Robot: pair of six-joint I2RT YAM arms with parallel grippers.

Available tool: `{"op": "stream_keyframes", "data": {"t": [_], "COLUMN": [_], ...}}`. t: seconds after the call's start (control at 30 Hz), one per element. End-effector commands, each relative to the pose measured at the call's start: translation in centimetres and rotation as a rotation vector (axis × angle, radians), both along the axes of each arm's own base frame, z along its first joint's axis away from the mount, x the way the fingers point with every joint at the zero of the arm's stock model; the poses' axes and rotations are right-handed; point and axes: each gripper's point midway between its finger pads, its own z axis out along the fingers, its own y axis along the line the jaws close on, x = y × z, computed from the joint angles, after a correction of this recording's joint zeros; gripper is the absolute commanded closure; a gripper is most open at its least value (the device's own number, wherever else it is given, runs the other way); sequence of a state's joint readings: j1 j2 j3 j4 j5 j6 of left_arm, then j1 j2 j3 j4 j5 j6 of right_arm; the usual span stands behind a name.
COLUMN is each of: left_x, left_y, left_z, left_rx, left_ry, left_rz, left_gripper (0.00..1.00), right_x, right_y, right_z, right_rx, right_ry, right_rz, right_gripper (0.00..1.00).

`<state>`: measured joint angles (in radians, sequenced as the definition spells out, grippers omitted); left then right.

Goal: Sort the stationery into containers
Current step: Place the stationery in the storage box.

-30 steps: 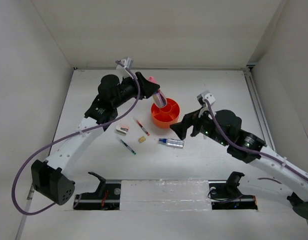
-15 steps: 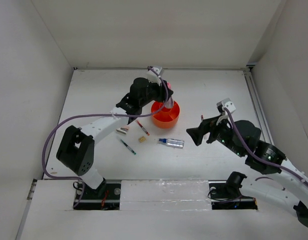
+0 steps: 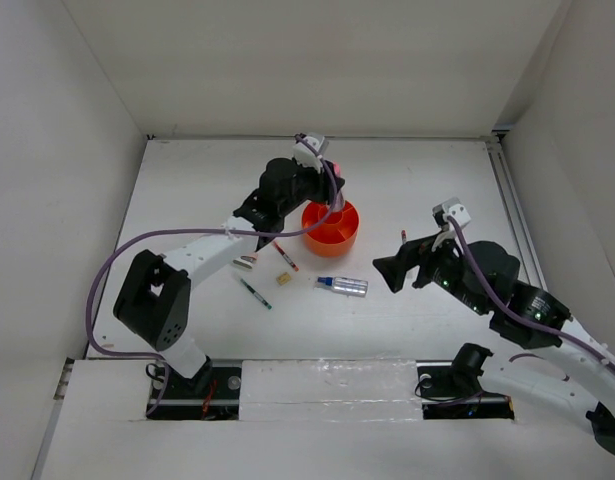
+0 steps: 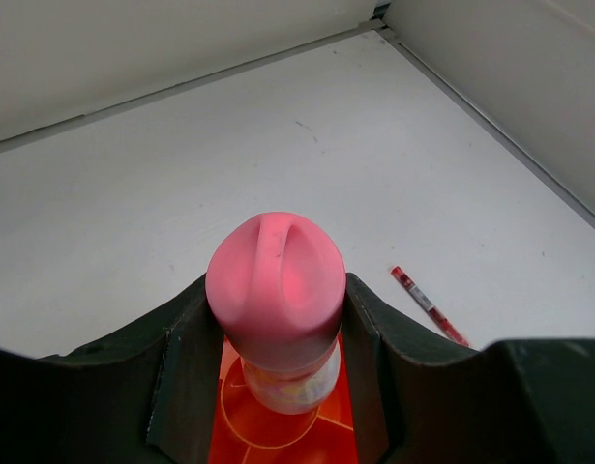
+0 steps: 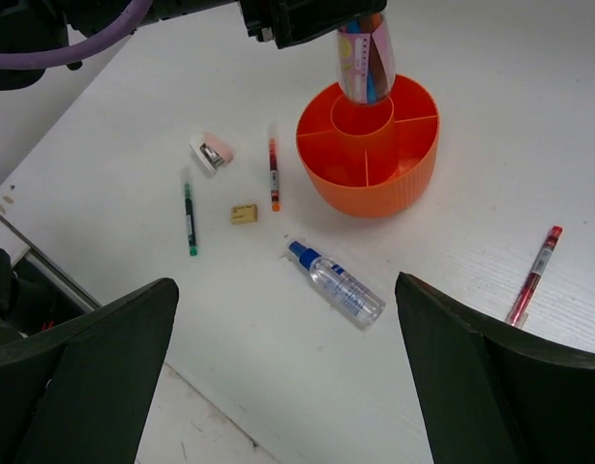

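Note:
The pink tube (image 4: 276,290), still only at the central well's opening, goes down inside the well below it next, and then my left gripper releases it.
My left gripper (image 4: 278,324) is shut on the pink tube (image 4: 276,290), holding it upright with its lower end at the mouth of the central well of the orange container (image 5: 368,145). From above, the tube's pink cap (image 3: 334,170) shows over the container (image 3: 330,232). The other stationery lies on the table to the container's left and front: a red pen (image 5: 274,166), green pen (image 5: 189,213), stapler (image 5: 212,152), tan cube (image 5: 244,214) and blue-capped silvery tube (image 5: 336,283). My right gripper (image 5: 287,367) hangs open to the right of that tube, holding nothing.
A second red pen (image 5: 534,275) lies on the table to the right of the container, near my right gripper (image 3: 387,268). White walls enclose the table on the left, back and right. The left arm (image 3: 202,250) reaches across above the stapler.
Over the second, my left gripper carried the pink tube from the container's left rim to its centre, and my right gripper drew back to the right. Both have held almost still since.

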<state>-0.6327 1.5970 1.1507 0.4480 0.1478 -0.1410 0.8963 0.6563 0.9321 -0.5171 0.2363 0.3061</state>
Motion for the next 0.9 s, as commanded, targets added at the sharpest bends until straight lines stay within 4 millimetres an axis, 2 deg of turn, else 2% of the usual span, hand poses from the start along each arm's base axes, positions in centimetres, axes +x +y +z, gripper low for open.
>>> {"op": "stream_keyframes", "data": {"t": [0.0,0.1,0.2,0.37,0.67,0.87], "left_x": [0.5,0.5,0.3,0.3,0.2,0.4], "left_y": [-0.1,0.1,0.4,0.8,0.8,0.8], "left_z": [2.9,2.4,2.9,1.5,1.5,-0.2], "left_rx": [-0.049,-0.043,-0.048,-0.021,-0.028,-0.003], "left_ry": [-0.099,-0.092,-0.1,-0.081,-0.075,-0.044], "left_rz": [0.006,0.015,0.024,0.035,0.036,0.045], "left_gripper": [1.0,1.0,1.0,1.0,1.0,1.0], "right_x": [0.1,0.1,0.1,0.1,0.1,0.1], "right_y": [0.3,0.3,0.3,0.3,0.3,0.3], "right_z": [0.2,0.2,0.2,0.2,-0.2,-0.2], "right_rx": [0.013,0.013,0.013,0.013,0.006,0.006], "right_ry": [-0.006,-0.006,-0.006,-0.006,0.0,0.0], "right_rz": [0.003,0.003,0.003,0.003,0.003,0.003], "right_gripper": [0.0,0.0,0.0,0.0,0.0,0.0]}}
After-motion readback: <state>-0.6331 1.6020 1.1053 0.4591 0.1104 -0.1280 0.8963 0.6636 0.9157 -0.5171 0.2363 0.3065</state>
